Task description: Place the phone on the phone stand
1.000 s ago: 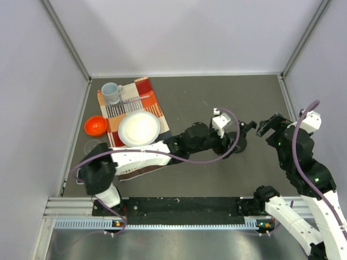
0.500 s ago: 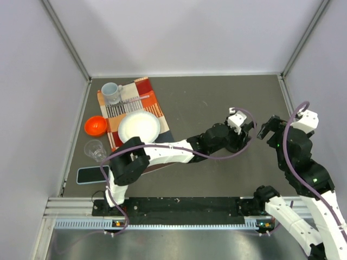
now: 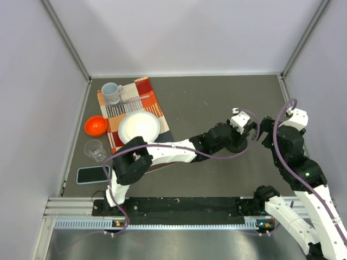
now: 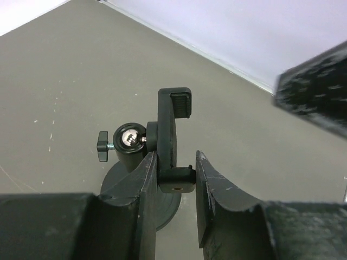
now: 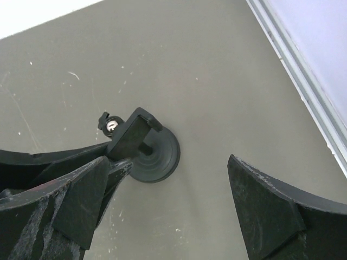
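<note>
My left gripper shifts the phone stand away from the wall to the left in the top view next. Then it turns and releases the stand, since free tabletop lies there.
The phone, black screen with a light blue edge, lies flat on the table at the near left, far from both grippers. The black phone stand shows in the left wrist view with its disc base, ball joint and upright clip. My left gripper is shut on the foot of the clip. In the top view the left gripper reaches far right and mostly hides the stand. My right gripper is wide open and empty, just right of and above the stand; it also shows in the top view.
At the back left a checked cloth carries a white plate and a mug. An orange bowl and a clear glass stand left of it. The right wall runs close to the right arm.
My left arm has stretched further right and its gripper has come onto the stand. The arm's elbow has moved off the phone, which now shows. My right gripper has edged left toward the stand.
</note>
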You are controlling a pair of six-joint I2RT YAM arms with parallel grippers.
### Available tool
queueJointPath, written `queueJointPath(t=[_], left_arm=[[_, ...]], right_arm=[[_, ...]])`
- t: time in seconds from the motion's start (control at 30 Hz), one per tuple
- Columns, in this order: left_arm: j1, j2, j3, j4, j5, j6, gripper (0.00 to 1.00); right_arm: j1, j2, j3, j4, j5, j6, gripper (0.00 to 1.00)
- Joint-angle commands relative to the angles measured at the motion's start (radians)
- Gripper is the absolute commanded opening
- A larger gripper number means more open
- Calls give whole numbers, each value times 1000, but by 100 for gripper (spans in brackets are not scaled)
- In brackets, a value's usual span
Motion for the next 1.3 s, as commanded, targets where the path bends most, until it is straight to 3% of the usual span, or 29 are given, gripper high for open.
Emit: queueJointPath(t=[0.0,0.17,0.2,0.3,0.43,0.7,0.87,1.27], left_arm=[[12,-86,0,-82,11,116,0],[81,-160,-18,-203,218,171,0],[94,-167,-18,-232,308,182,0],[153,-184,0,-330,398,225,0],[302,-160,66,-433,687,233,0],[475,-5,331,-719,990,391,0],[505,121,546,-929,1088,495,0],[519,96,505,-993,1235,647,0]], right_arm=[[-67,42,-37,55,-158,-33,91],[-257,34,-99,154,-457,-82,89],[-276,30,-105,170,-543,-82,89],[-310,24,-116,209,-634,-72,88],[-310,33,-131,238,-676,-59,88],[-310,59,-188,290,-761,-56,87],[-310,74,-211,315,-847,-72,86],[-310,85,-271,376,-950,-56,85]])
